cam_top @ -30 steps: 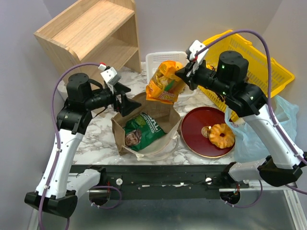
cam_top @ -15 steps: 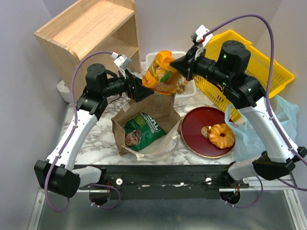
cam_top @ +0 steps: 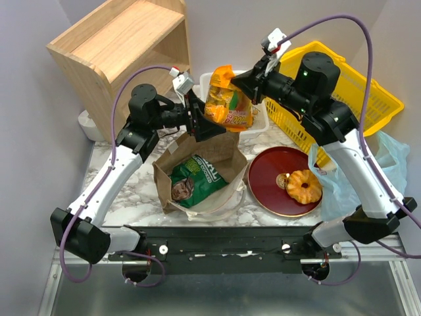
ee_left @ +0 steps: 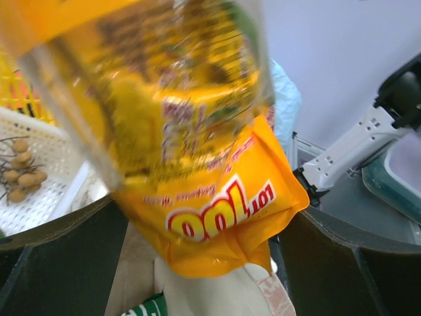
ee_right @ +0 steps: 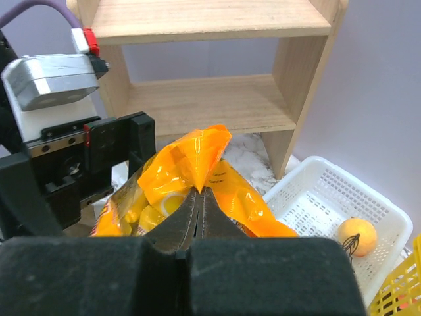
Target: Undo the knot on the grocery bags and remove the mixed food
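Observation:
I will move my left gripper gently in toward the orange snack packet next and close on its bottom corner (cam_top: 218, 121) (ee_left: 200, 259), because that end of the packet already hangs between the open fingers.
My right gripper (cam_top: 237, 78) (ee_right: 200, 191) is shut on the top edge of an orange snack packet (cam_top: 229, 105) (ee_right: 191, 164) and holds it in the air over the brown paper bag (cam_top: 217, 155). My left gripper (cam_top: 207, 125) (ee_left: 204, 263) is open, its jaws either side of the packet's lower end (ee_left: 210, 197), not closed on it. A green snack packet (cam_top: 194, 179) lies in the paper bag. The ring pastry (cam_top: 304, 185) sits on a red plate (cam_top: 270, 168). The light blue plastic bag (cam_top: 388, 158) lies at the right; its knot is not visible.
A white basket (cam_top: 217, 82) (ee_right: 316, 204) behind the packet holds an orange fruit (ee_right: 357, 236) and a brown stemmed bunch (ee_left: 23, 174). A yellow basket (cam_top: 368, 92) stands at the back right. A wooden shelf (cam_top: 125, 46) stands at the back left.
My left arm has swung up and right until its open jaws straddle the packet's lower end. My right gripper has raised the packet slightly.

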